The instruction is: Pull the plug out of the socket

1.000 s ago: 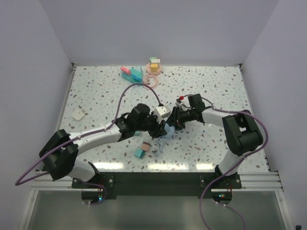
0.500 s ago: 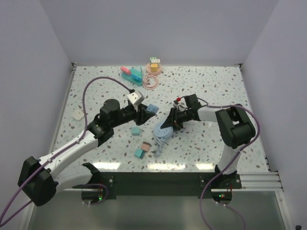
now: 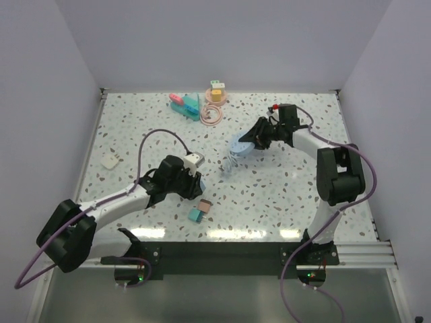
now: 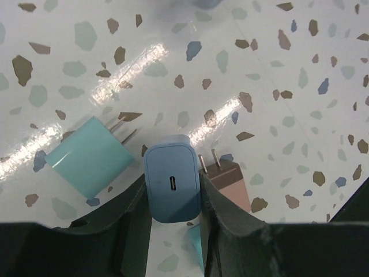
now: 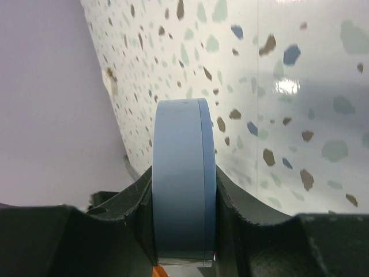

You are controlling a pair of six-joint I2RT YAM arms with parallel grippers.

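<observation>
The right gripper moves the socket outward and down onto the far table (image 3: pixel 249 123) beside the pink cable coil next.
My left gripper (image 3: pixel 196 180) is shut on the blue plug (image 3: pixel 203 184), low over the table at front centre. In the left wrist view the plug (image 4: pixel 172 170) sits between my fingers (image 4: pixel 131 202), its small port facing the camera. My right gripper (image 3: pixel 254 139) is shut on the round light-blue socket (image 3: pixel 240 145) near the centre, slightly towards the back, with a coiled cable (image 3: pixel 229 162) hanging from it. In the right wrist view the socket (image 5: pixel 182 150) is held edge-on. Plug and socket are well apart.
A teal plug (image 4: pixel 89 157) and a pink plug (image 4: pixel 232 183) lie just under the left gripper, and both show in the top view (image 3: pixel 200 210). A white plug (image 3: pixel 111 159) lies at the left. Pink and teal blocks (image 3: pixel 184 103) and cable coils (image 3: pixel 213 113) sit at the back.
Plug and socket were together at the centre and have come apart. My left gripper swung the plug up, then down to front centre. My right gripper carried the socket towards the back.
</observation>
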